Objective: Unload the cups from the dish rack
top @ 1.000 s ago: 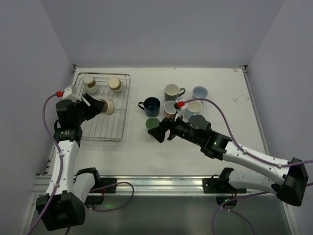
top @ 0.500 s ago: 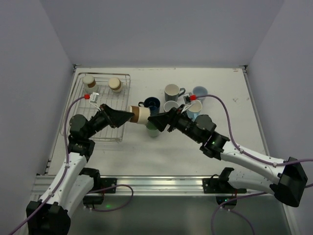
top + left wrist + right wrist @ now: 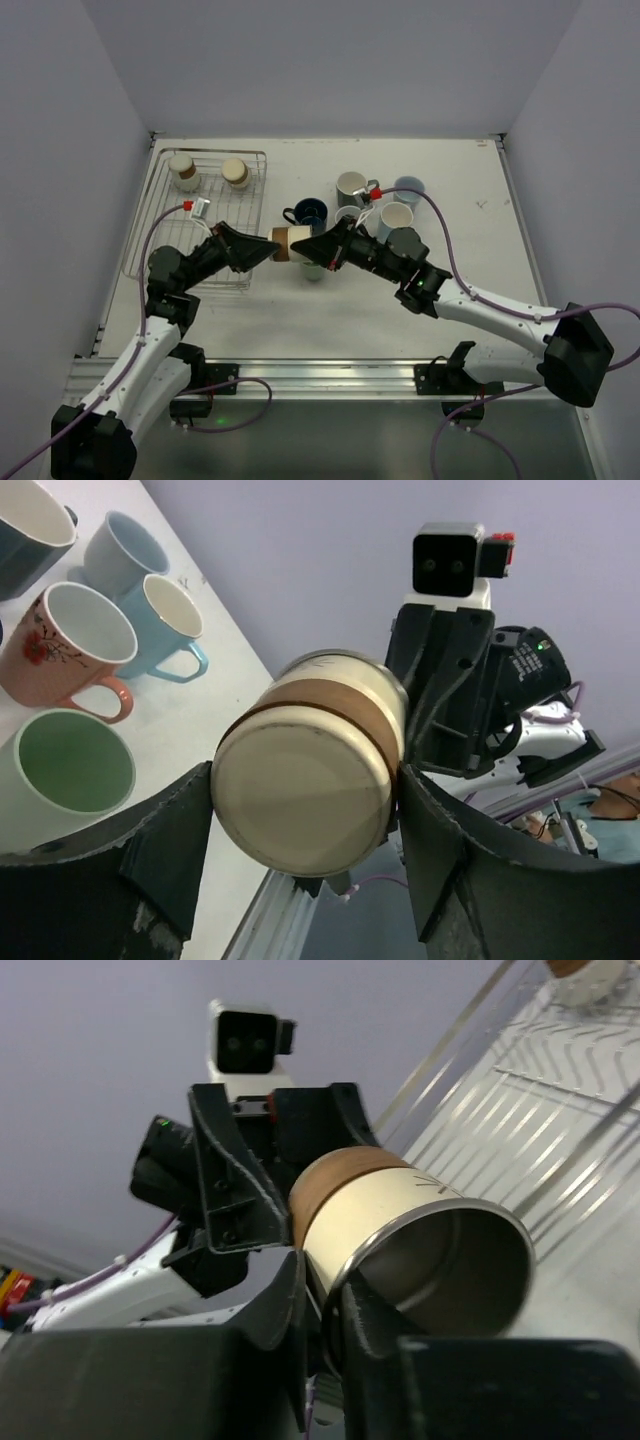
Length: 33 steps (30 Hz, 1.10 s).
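Note:
The held cup lies on its side, so the robot's right gripper will next tilt downward, go down toward the bare tabletop near the salmon-pink cup's handle and let go of the held cup.
A beige-and-brown cup [image 3: 286, 243] hangs on its side in the air between both arms, just right of the dish rack [image 3: 262, 200]. My left gripper [image 3: 268, 246] clamps its closed base end [image 3: 300, 785] between both fingers. My right gripper [image 3: 302, 250] is shut on the rim of the open end [image 3: 440, 1250], one finger inside and one outside. Two more beige-and-brown cups [image 3: 182, 170] [image 3: 236, 172] stand at the rack's far end. In the left wrist view the right gripper [image 3: 450, 700] sits behind the cup; in the right wrist view the left gripper [image 3: 240, 1190] does.
Several cups stand on the table right of the rack: navy [image 3: 310, 213], grey-green [image 3: 352, 187], two light blue [image 3: 408, 188] [image 3: 397, 217], salmon-pink [image 3: 65, 645] and mint green [image 3: 65, 770], the last directly below the held cup. The rack's wires [image 3: 560, 1090] lie behind it.
My left arm carried the cup out of the rack to the right. My right gripper came up to it and closed on its rim.

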### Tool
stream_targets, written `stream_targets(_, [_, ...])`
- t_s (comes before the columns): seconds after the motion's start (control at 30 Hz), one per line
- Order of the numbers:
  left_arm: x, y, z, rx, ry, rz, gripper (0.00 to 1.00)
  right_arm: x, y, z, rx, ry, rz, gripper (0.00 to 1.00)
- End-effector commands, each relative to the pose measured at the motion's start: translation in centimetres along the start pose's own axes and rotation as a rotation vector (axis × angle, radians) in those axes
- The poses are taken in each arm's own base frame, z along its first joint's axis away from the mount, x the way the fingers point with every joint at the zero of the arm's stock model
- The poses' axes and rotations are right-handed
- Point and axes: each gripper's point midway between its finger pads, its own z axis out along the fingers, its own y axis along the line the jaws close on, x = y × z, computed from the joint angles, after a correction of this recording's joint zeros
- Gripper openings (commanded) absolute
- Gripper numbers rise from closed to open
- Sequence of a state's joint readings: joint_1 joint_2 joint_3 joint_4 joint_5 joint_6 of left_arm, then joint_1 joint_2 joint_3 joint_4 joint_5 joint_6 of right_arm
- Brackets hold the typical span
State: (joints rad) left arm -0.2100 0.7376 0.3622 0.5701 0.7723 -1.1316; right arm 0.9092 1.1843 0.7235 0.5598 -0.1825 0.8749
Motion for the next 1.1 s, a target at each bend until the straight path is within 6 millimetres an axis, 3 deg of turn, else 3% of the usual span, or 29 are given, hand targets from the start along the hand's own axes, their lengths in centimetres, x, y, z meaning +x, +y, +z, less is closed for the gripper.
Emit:
stream_targets(0.0, [-0.4,-0.9,0.3,0.027,0.008,0.102,0.72,-2.0,2.4,-0.1,-0.074,-0.064,-0.030,0.02])
stream_targets(0.03, [-0.6,-0.4,0.4,-0.038,0.030,0.087,0.90,-2.5,2.2,-0.6,-0.051,-0.086,-0.050,0.00])
stream_targets(0.1, [-2.3,1.1,0.5,-0.160,0.001,0.217,1.00,-1.9,0.5,-1.4,0.050,-0.042,-0.115,0.00])
stream_targets(0.17, [-4.0,1.4,0.0,-0.282,-0.004,0.270,1.00,-2.8,-0.6,-2.7,0.149,-0.049,-0.176,0.00])
stream_targets(0.2, [-5.1,2.9,-0.7,-0.392,-0.029,0.338,1.00,-2.0,-2.4,-3.8,0.259,0.029,-0.240,0.00])
stream_targets(0.23, [-5.7,3.1,-1.4,-0.470,-0.023,0.352,1.00,-2.6,-3.4,-4.8,0.339,0.023,-0.277,0.00])
stream_targets(0.27, [-7.2,4.3,-2.4,-0.578,-0.059,0.423,1.00,-1.3,-5.8,-6.6,0.451,0.108,-0.305,0.00])
stream_targets(0.37, [-8.2,6.5,-4.8,-0.758,-0.064,0.474,1.00,-1.8,-8.6,-9.6,0.633,0.163,-0.393,0.00])
stream_targets(0.4, [-8.9,7.3,-5.9,-0.834,-0.087,0.512,1.00,-1.1,-9.9,-11.2,0.703,0.219,-0.405,0.00])
stream_targets(0.5, [-8.8,9.5,-7.8,-0.954,-0.098,0.534,1.00,0.4,-12.1,-13.2,0.789,0.311,-0.409,0.00])
stream_targets(0.7, [-8.2,11.1,-7.9,-0.991,-0.062,0.512,1.00,3.9,-17.0,-12.9,0.922,0.521,-0.405,0.01])
stream_targets(0.93, [-10.4,11.4,-8.3,-1.095,-0.094,0.510,1.00,4.7,-19.8,-11.0,0.990,0.597,-0.443,0.04])
stream_targets(1.07, [-12.4,11.7,-7.5,-1.142,-0.110,0.508,1.00,5.2,-20.4,-10.6,1.015,0.627,-0.471,0.08])
